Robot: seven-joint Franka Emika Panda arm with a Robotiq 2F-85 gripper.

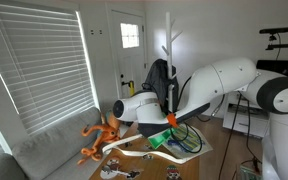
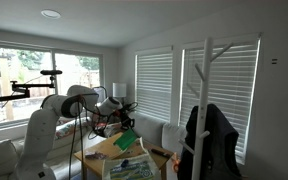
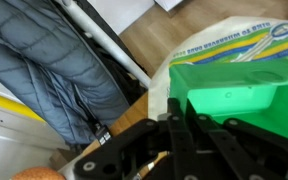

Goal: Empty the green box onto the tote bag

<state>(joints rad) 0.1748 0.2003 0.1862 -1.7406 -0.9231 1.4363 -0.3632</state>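
The robot should next swing its gripper away from the tote bag, turn the tilted box level and lower the box onto the wooden tabletop, which has room beside the cloth.
The bright green box fills the right of the wrist view, with one wall between my black fingers. My gripper is shut on it and holds it tilted above the table; the box hangs tilted in both exterior views. The tote bag lies flat beneath and beyond the box, pale cloth with a green-blue print. It also shows on the table in an exterior view. I can see the inside of the box.
An orange octopus toy sits by the grey sofa. A white coat rack holds a dark jacket, which also shows in the wrist view. Small items lie on the wooden table.
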